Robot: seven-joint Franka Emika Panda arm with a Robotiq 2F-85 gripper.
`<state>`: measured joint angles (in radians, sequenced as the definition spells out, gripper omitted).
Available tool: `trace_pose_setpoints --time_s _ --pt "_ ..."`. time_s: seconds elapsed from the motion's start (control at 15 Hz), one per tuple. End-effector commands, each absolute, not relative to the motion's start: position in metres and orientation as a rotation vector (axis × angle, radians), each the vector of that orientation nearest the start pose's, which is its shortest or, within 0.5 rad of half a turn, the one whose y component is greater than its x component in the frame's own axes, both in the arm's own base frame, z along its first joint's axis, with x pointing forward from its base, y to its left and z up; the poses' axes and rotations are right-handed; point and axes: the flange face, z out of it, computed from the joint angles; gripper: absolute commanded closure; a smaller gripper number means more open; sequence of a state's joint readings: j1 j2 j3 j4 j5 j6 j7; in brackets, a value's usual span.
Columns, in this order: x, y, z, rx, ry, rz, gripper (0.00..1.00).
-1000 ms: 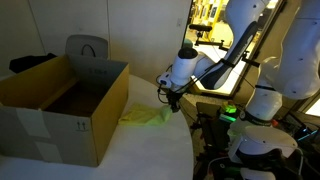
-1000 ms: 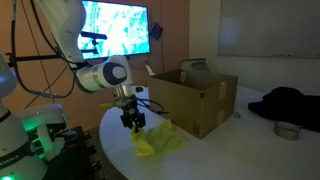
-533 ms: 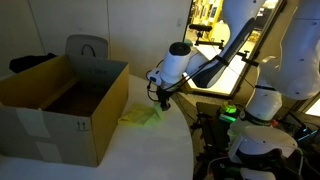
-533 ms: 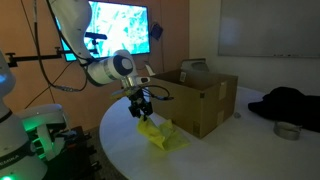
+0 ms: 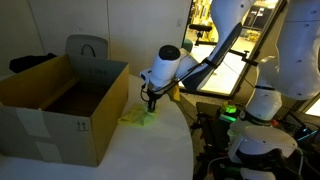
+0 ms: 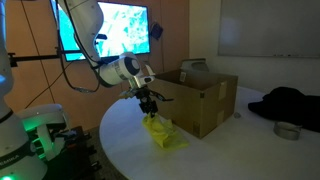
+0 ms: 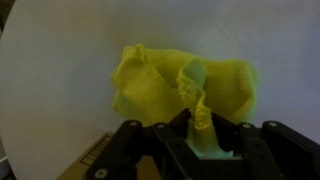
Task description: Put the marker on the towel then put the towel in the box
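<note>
My gripper should next lower outward toward the box and then release the towel's raised fold, because the towel's lower part already rests beside the box.
The yellow-green towel (image 5: 140, 115) is pinched up by my gripper (image 5: 152, 103), the rest still lying on the white table, beside the brown cardboard box (image 5: 60, 105). In an exterior view the towel (image 6: 160, 134) trails down from the gripper (image 6: 149, 106) with its lower end on the table next to the box (image 6: 195, 98). In the wrist view the jaws (image 7: 198, 128) are shut on a pinched peak of the towel (image 7: 150, 85), the rest spread below on the table. The marker does not show; I cannot tell whether it lies in the folds.
A grey seat back (image 5: 87, 47) stands behind the box. A dark garment (image 6: 290, 104) and a small round tin (image 6: 288, 131) lie on the far side of the table. The robot base with a green light (image 5: 232, 113) stands by the table edge.
My gripper has risen and moved toward the box with the towel in it. The towel has been pulled up from a flat heap into a hanging bunch.
</note>
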<state>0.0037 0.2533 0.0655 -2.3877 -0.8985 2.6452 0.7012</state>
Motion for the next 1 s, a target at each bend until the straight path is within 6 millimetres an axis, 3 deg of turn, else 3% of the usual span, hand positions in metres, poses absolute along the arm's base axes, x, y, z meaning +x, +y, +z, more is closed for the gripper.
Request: trace_pose_setpoints --time_s 0.0,0.27,0.33,0.4,0.67,0.93 --pt "0.524 0.068 0.200 -3.500 0.038 -0.434 0.91" --pt "0.537 0.076 0.188 -3.473 0.283 -0.490 0.90" --pt "0.537 0.077 0.185 -3.473 0.300 -0.484 0.78" --pt "0.537 0.077 0.183 -3.473 0.336 -0.490 0.59" --pt "0.534 0.074 0.178 -3.475 0.425 -0.483 0.31" --pt "0.525 0.071 0.187 -3.473 0.454 -0.459 0.01"
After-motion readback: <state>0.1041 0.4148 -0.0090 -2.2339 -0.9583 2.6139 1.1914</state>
